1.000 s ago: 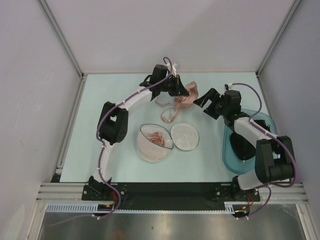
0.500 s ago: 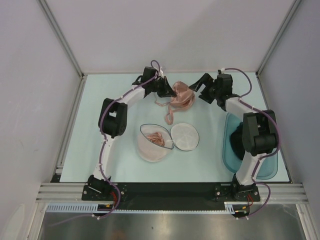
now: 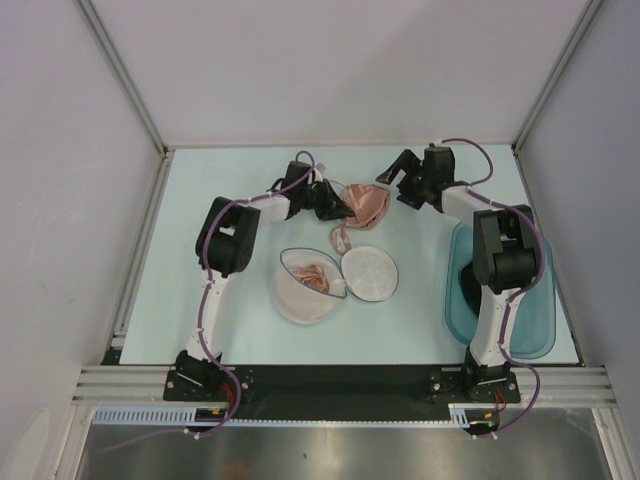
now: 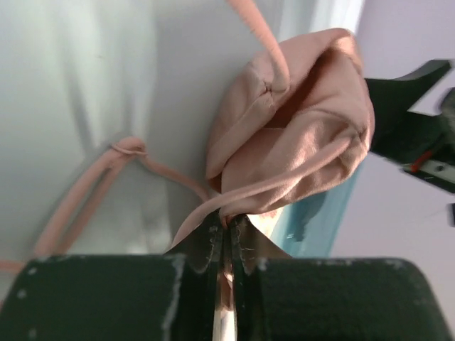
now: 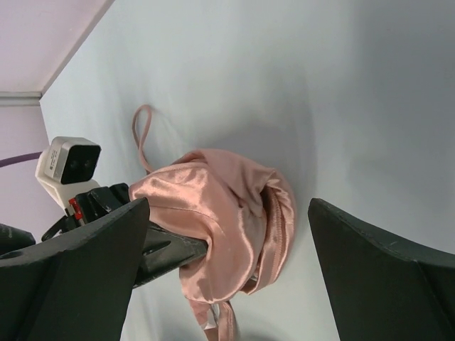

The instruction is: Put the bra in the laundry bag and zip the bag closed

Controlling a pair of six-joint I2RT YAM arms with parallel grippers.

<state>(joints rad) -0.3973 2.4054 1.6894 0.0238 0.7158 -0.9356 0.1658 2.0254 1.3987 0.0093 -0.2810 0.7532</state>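
The left gripper holds one side of the bra, and the right gripper will next go down toward the opposite edge [image 3: 383, 202] [image 5: 277, 220], which lies free.
The salmon-pink satin bra [image 3: 366, 204] is bunched on the table at the far middle, with a strap [image 3: 340, 238] trailing toward me. My left gripper [image 3: 338, 203] is shut on the bra's [image 4: 298, 128] edge, and fabric is pinched between its jaws [image 4: 226, 222]. The open right gripper [image 3: 397, 187] sits just right of the bra [image 5: 227, 220], its fingers [image 5: 384, 270] standing wide on either side without touching it. The white mesh laundry bag [image 3: 306, 292] lies open in the middle, its lid half [image 3: 370, 272] flipped to the right. Something pink [image 3: 316, 275] lies inside it.
A translucent teal basin [image 3: 530, 325] sits at the right edge, partly under the right arm. Metal frame rails border the pale table [image 3: 200, 300]. The two grippers are close together at the far middle, and the left one shows in the right wrist view [image 5: 163, 245].
The left gripper has brought the bra down and nearer, onto the table. The right arm has come down at the far middle, ending beside the bra.
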